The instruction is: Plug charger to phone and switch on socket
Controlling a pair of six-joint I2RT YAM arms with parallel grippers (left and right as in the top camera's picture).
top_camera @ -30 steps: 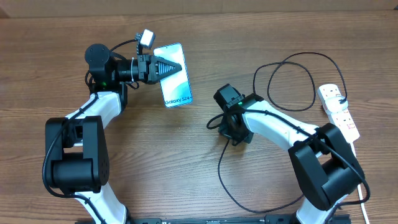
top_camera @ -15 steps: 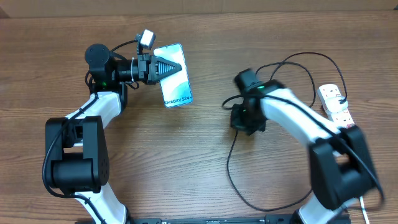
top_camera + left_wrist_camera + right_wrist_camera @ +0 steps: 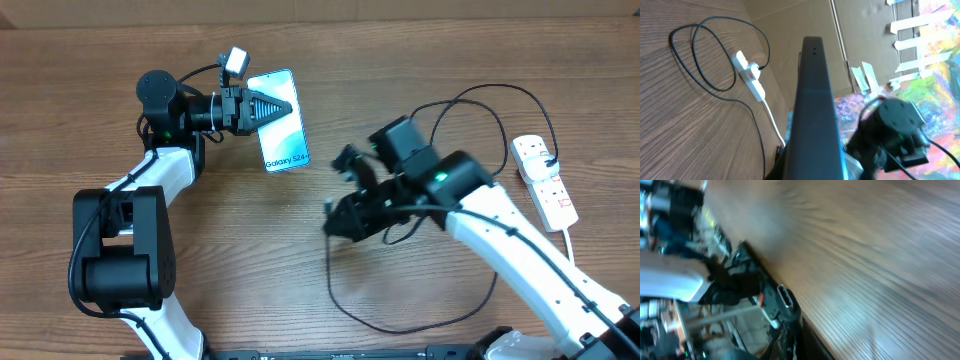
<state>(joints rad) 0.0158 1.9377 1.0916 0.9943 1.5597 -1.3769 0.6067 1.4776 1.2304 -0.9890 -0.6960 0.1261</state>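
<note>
The wood of the open tabletop below is clear of the phone [image 3: 285,140], so the right gripper will next tip its fingers down and lower to let go of the plug there.
The phone [image 3: 285,140], its blue-teal screen reading "Galaxy S24+", is at the back left, and my left gripper [image 3: 284,106] is shut on its upper part. The left wrist view shows the phone [image 3: 812,105] edge-on as a dark bar. In the middle of the table my right gripper [image 3: 336,221] is shut on the charger's small black plug [image 3: 785,300], whose metal tip points out past the fingers. The thin black charger cable [image 3: 333,285] trails down from it and loops round to the right. The white socket [image 3: 546,178] lies at the right edge, far from both grippers.
The cable also makes a large loop [image 3: 470,100] at the back right, next to the socket. The socket [image 3: 750,75] and its white cord [image 3: 772,117] show in the left wrist view. The right wrist view is blurred, with the wooden table [image 3: 880,265] filling most of it.
My right arm has swung left and toward the front with the plug, dragging the cable along. The left gripper and the phone have not moved.
</note>
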